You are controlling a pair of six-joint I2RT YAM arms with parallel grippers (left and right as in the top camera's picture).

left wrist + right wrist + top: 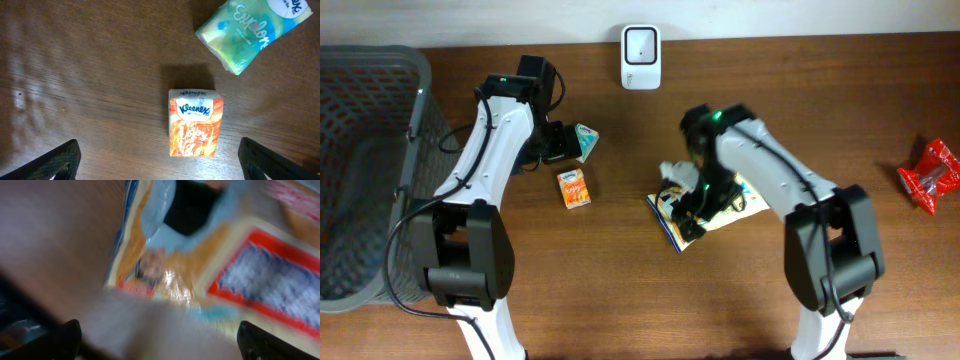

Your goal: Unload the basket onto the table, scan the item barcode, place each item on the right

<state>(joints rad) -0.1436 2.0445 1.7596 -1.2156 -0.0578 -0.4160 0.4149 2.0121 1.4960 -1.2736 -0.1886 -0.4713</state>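
My right gripper is off to the side of the yellow packet's red-bordered panel [274,282], which is to its right in the wrist view. Next my right gripper needs to move over there and go down to close.
A flat yellow packet [720,212] with a red-bordered panel lies mid-table; it fills the blurred right wrist view [235,275]. My right gripper [695,203] hangs just over its left end, jaws wide open [160,347], holding nothing. A pale blur crosses the space between the fingers; I cannot tell what it is. An orange Kleenex pack [574,187] lies flat, also seen in the left wrist view [195,122]. A teal tissue pack [585,142] [252,30] lies beyond it. My left gripper [552,145] [160,167] is open above the wood, beside both packs. The white scanner [641,57] stands at the back edge.
A grey mesh basket [360,170] occupies the left end of the table. A red wrapped packet [930,175] lies at the far right. A small white object [675,170] shows beside the right wrist.
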